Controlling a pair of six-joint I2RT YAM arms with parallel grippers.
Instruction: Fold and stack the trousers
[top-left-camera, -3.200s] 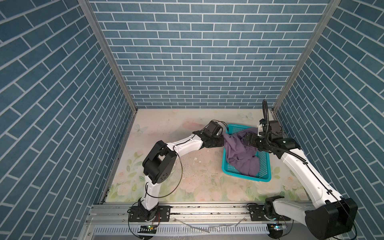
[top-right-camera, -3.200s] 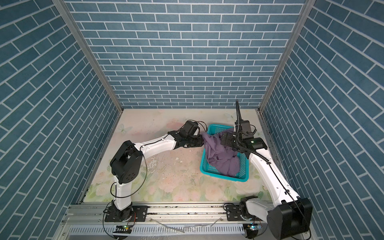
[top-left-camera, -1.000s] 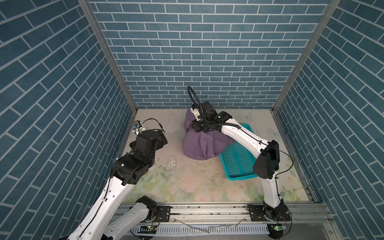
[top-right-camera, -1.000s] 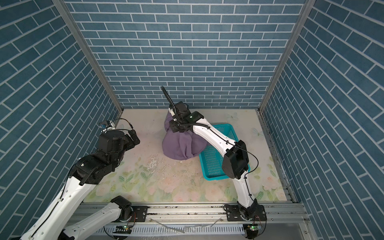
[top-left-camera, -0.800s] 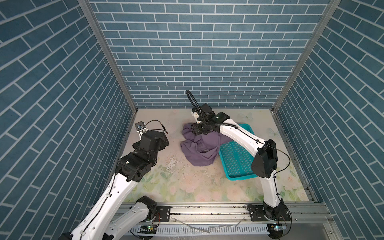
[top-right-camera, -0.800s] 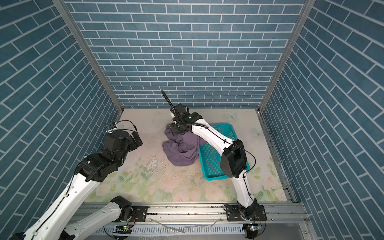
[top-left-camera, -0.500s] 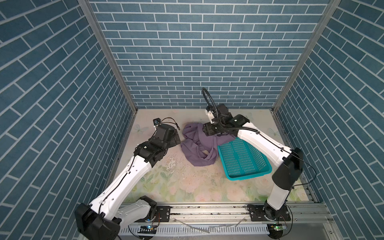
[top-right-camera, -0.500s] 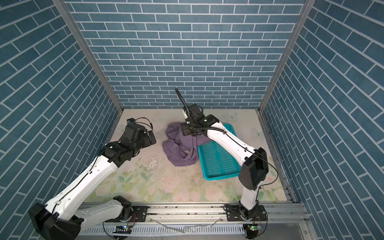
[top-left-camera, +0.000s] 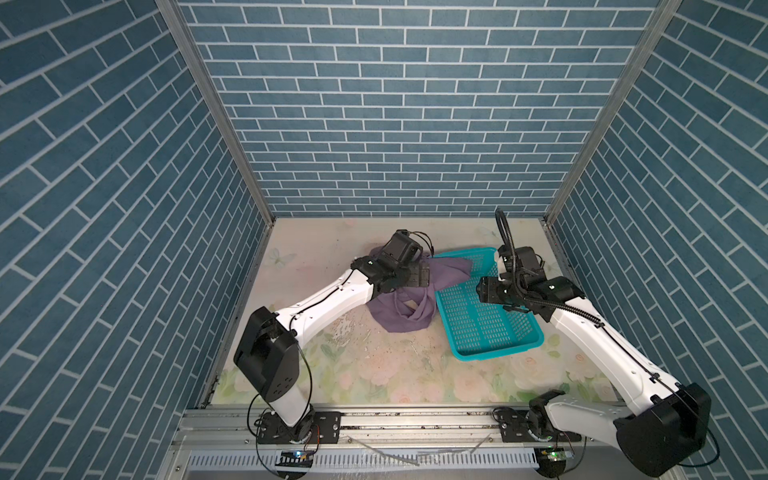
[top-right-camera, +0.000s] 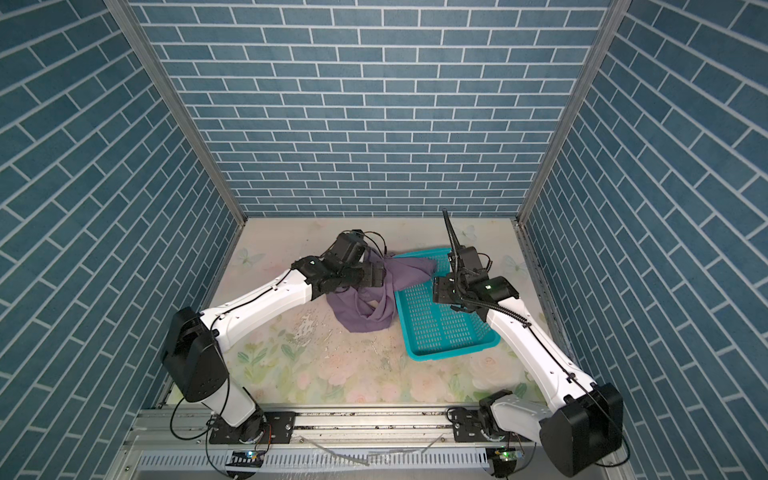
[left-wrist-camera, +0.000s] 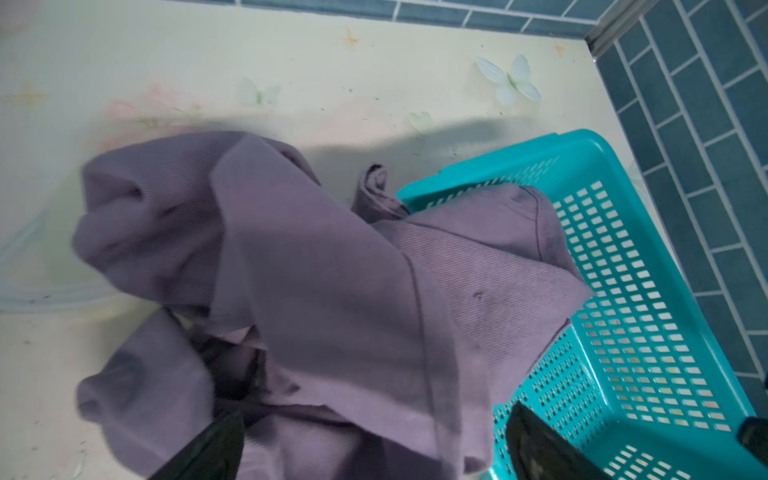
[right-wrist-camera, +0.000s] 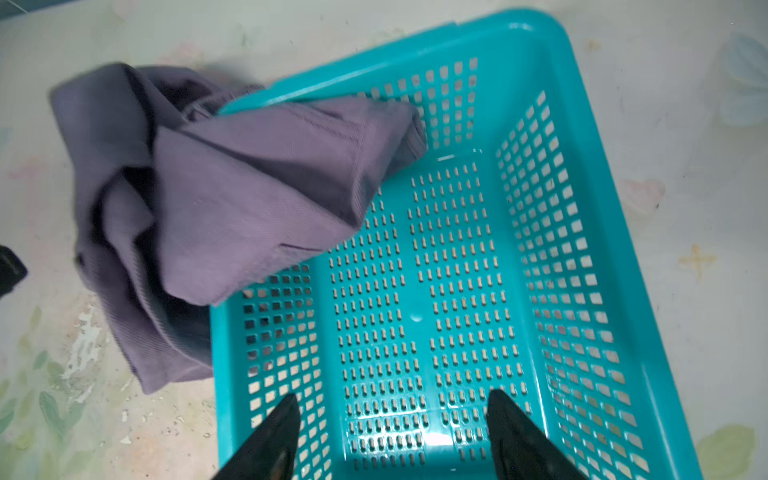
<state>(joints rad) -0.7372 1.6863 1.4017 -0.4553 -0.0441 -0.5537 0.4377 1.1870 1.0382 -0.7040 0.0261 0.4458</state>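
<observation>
My left gripper will next go down toward the basket and close on the trousers' seamed top fold, because that fold is uppermost between its open fingers.
The dusty-purple trousers lie crumpled in a heap on the table, just left of the teal mesh basket. One part is draped over the basket's far left corner, in both top views. My left gripper hovers open right over the heap. In the left wrist view its fingers straddle the trousers without pinching them. My right gripper stands open above the basket's floor. The right wrist view shows nothing between its fingers, and the trousers hang over the basket rim.
Blue brick walls enclose the floral table on three sides. A metal rail carrying both arm bases runs along the front. The basket sits at the right, close to the right wall.
My right gripper opened and let the trousers drop from a lifted bundle into a heap, then drew back right over the basket. My left arm swung in over the trousers.
</observation>
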